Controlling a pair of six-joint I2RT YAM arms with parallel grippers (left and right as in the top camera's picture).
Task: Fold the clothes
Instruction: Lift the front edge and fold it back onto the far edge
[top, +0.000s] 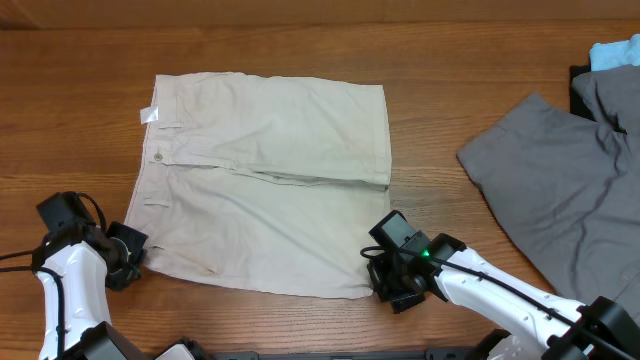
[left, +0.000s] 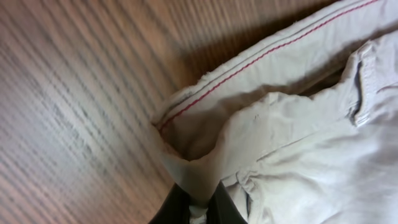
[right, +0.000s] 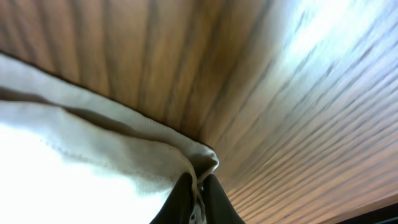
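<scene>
Since the near half of the shorts still lies unfolded, the near waistband corner goes up and outward in my left gripper onto the far waistband corner next. My left gripper will then release it there.
The pale beige shorts lie spread flat on the wooden table, waistband to the left with a small white tag. My left gripper is shut on the near waistband corner; the left wrist view shows the pinched cloth with a red-stitched inner seam between the fingers. My right gripper is shut on the near leg-hem corner; the right wrist view shows that corner bunched between the fingers, just above the table.
A grey garment lies spread at the right, close to the right arm. A light blue garment and a dark item sit at the far right corner. Bare wood lies behind and left of the shorts.
</scene>
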